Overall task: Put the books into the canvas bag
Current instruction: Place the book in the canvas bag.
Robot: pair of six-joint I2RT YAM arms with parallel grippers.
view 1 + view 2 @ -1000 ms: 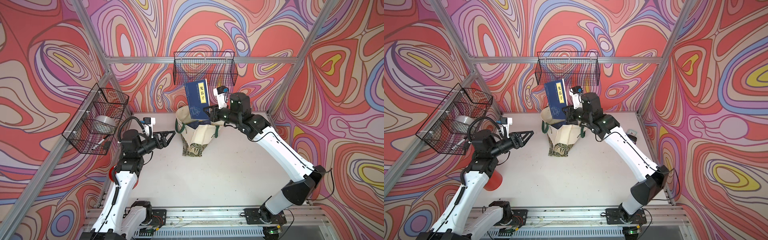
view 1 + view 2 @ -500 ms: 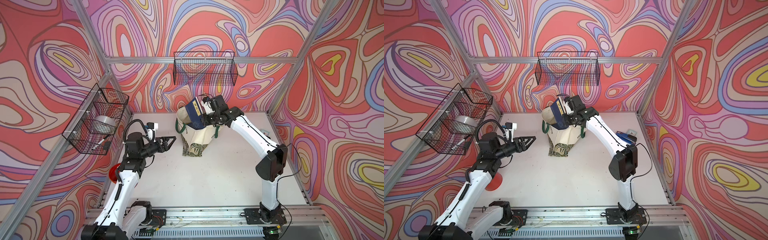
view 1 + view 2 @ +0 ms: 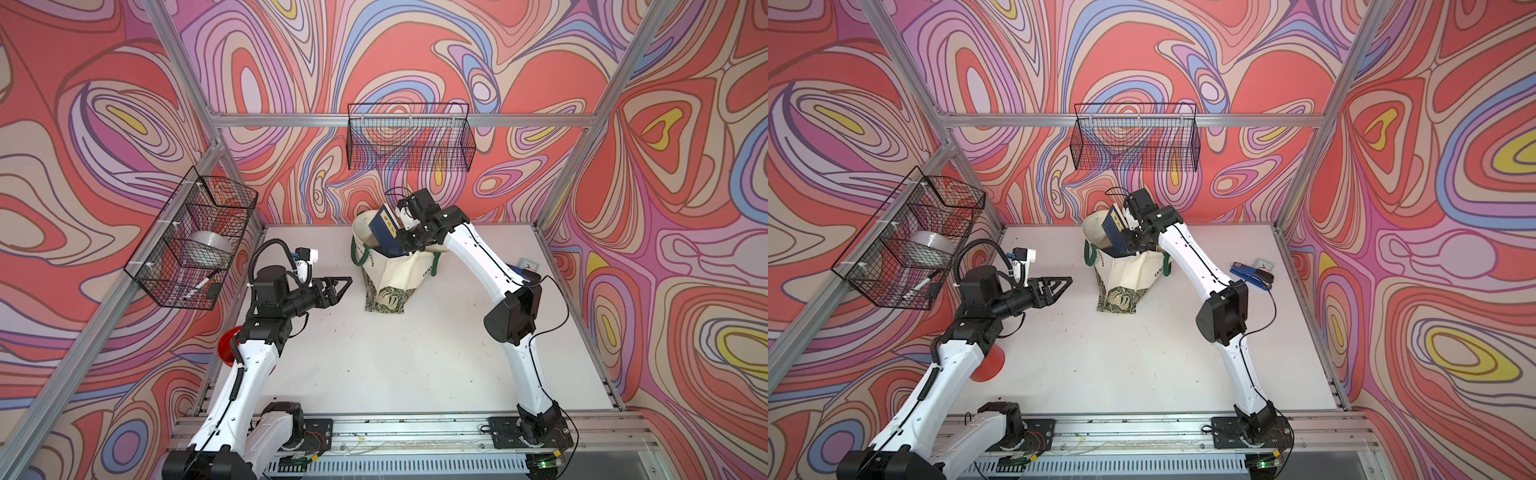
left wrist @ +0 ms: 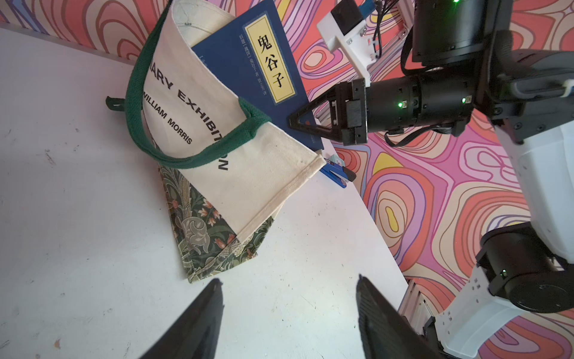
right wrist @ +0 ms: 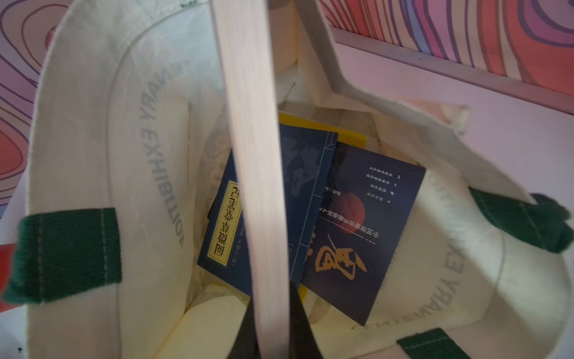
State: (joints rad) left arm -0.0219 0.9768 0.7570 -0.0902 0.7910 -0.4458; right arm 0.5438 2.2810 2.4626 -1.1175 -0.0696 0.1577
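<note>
My right gripper brings the tilted navy book, still jutting above the bag's rim, down deeper next and releases it, as the books inside the bag point(image 5: 302, 203) lie below the gripper.
The cream canvas bag point(image 3: 401, 272) point(image 3: 1127, 272) point(image 4: 248, 161) stands upright near the back wall, mouth open, in both top views. My right gripper point(image 3: 406, 245) point(image 3: 1131, 245) point(image 4: 292, 119) point(image 5: 273, 326) is shut on a navy book with a yellow label point(image 3: 384, 232) point(image 3: 1115, 232) point(image 4: 248, 71). That book is tilted, its lower corner inside the bag's mouth. The right wrist view looks down its page edge point(image 5: 254, 155) onto books lying in the bag: a navy one point(image 5: 223, 230), a dark one point(image 5: 363, 230), a yellow one's edge point(image 5: 351, 136). My left gripper point(image 3: 347, 282) point(image 3: 1067, 280) point(image 4: 289, 281) is open, left of the bag, holding nothing.
A black wire basket point(image 3: 409, 141) hangs on the back wall above the bag. Another basket point(image 3: 195, 245) on the left wall holds a tape roll point(image 3: 208, 249). A red cup point(image 3: 988, 365) sits under my left arm. A blue stapler point(image 3: 1252, 272) lies at the right edge.
My right arm has brought the navy book down from above the bag into its mouth. My left arm has shifted slightly and its gripper stays open.
</note>
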